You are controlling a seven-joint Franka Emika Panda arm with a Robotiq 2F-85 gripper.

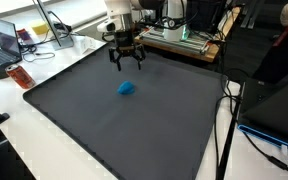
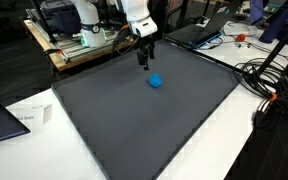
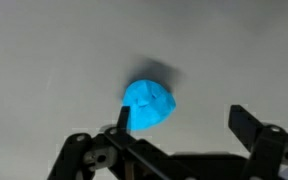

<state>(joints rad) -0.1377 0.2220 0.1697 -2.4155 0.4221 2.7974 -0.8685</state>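
Note:
The robot's gripper will next move outward and down until its open fingers are on either side of the crumpled blue object point(image 1: 126, 88), since that lies on the mat below and beyond them.
A small crumpled blue object point(image 1: 127, 88) lies on the dark grey mat point(image 1: 104, 130), seen in both exterior views point(image 2: 156, 81). My gripper point(image 1: 127, 60) hangs open above the mat, behind the blue object and apart from it point(image 2: 143, 57). In the wrist view the blue object point(image 3: 149, 104) sits just ahead of one finger, and the gripper point(image 3: 182, 122) has nothing between its fingers point(image 3: 246, 122).
A laptop point(image 1: 4, 45) and a red item point(image 1: 21, 77) lie on the white table beside the mat. Equipment and cables point(image 1: 184, 35) crowd the bench behind the arm. A second laptop point(image 2: 204, 32) and cables point(image 2: 269, 85) lie past the mat's edge.

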